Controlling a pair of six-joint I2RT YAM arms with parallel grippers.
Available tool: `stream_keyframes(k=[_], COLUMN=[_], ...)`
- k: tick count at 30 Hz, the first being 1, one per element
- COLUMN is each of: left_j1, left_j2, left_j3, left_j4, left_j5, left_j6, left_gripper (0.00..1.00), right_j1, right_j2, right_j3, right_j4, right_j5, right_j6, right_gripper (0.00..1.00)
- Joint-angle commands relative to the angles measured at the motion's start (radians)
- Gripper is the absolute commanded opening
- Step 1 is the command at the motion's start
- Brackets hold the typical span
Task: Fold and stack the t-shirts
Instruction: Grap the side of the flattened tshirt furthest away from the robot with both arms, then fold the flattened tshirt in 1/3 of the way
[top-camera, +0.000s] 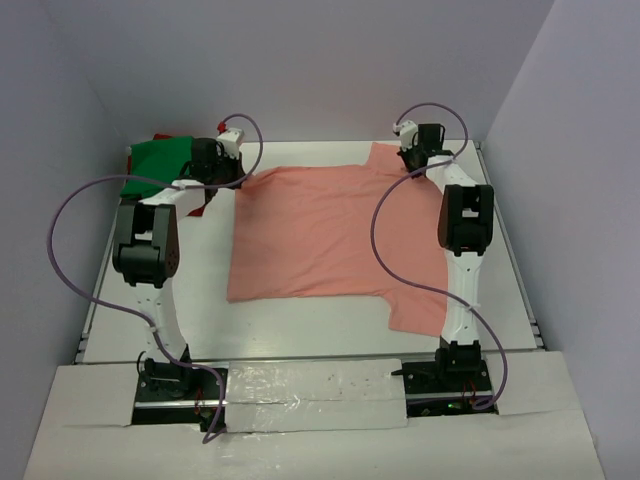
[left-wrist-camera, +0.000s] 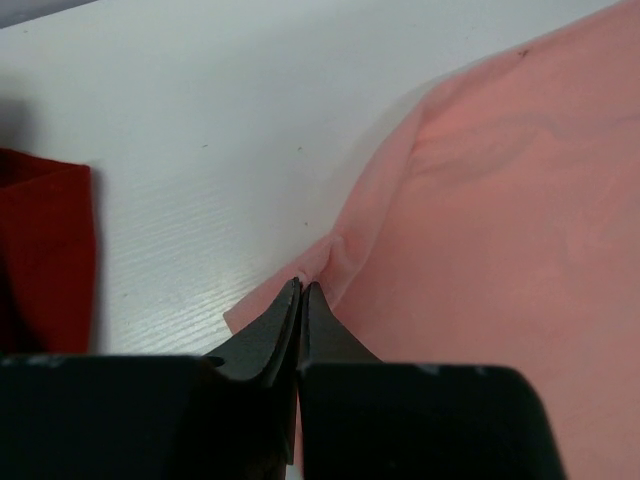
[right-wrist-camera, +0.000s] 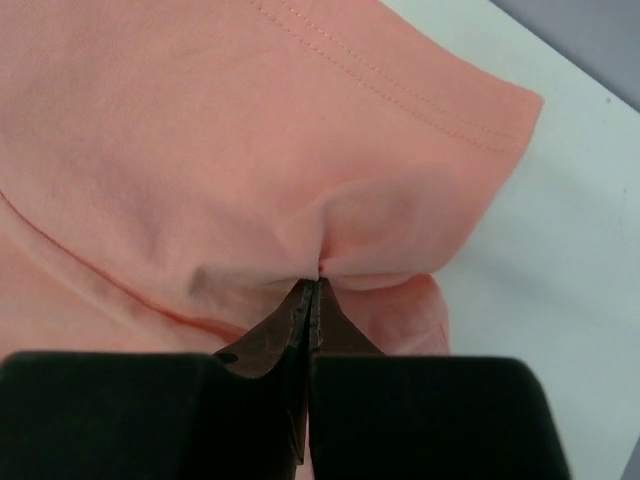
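Observation:
The salmon-pink t-shirt (top-camera: 320, 230) is lying unfolded, so next my left gripper will lift, carry the t-shirt's pinched edge back, lower it onto the t-shirt by the t-shirt's bottom hem (top-camera: 242, 212) and let go.
A salmon-pink t-shirt (top-camera: 320, 230) lies spread flat over the middle of the white table. At its far left corner my left gripper (top-camera: 238, 176) is shut on a pinch of its edge (left-wrist-camera: 330, 262). My right gripper (top-camera: 412, 165) is shut on the cloth by the far right sleeve (right-wrist-camera: 400, 110), where the fabric puckers at the tips (right-wrist-camera: 312, 284). A bright green t-shirt (top-camera: 158, 165) lies folded at the far left, behind the left arm. Beneath and beside it shows a dark red t-shirt (left-wrist-camera: 45, 255).
Grey walls close in the table on three sides. A metal rail (top-camera: 515, 270) runs along the right edge. White padding (top-camera: 310, 395) covers the near edge between the two arm bases. Purple cables loop off both arms.

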Motion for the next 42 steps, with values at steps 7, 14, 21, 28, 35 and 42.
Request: stream_keyframes(k=[7, 14, 21, 28, 35, 42], left_j1=[-0.01, -0.01, -0.01, -0.01, -0.008, -0.008], left_j2=[-0.17, -0.27, -0.361, -0.43, -0.482, -0.484], left_j3=[-0.088, -0.189, -0.293, -0.372, -0.435, -0.453], left_j4=[0.132, 0.17, 0.156, 0.12, 0.078, -0.029], left_j5=[-0.052, -0.048, -0.002, 0.035, 0.05, 0.079], left_j6=[-0.009, -0.018, -0.021, -0.011, 0.026, 0.06], left_gripper=[0.0, 0.0, 0.0, 0.0, 0.0, 0.0], right_j1=[0.007, 0.007, 0.007, 0.007, 0.007, 0.007], right_j2=[-0.259, -0.382, -0.492, -0.601, -0.681, -0.762], right_j3=[-0.212, -0.332, -0.433, -0.512, -0.55, -0.59], right_j4=[0.138, 0.161, 0.139, 0.107, 0.021, -0.063], right_j5=[0.098, 0.101, 0.101, 0.101, 0.101, 0.075], right_j6=[0.043, 0.063, 0.072, 0.084, 0.109, 0.116], right_gripper=[0.0, 0.0, 0.0, 0.0, 0.0, 0.0])
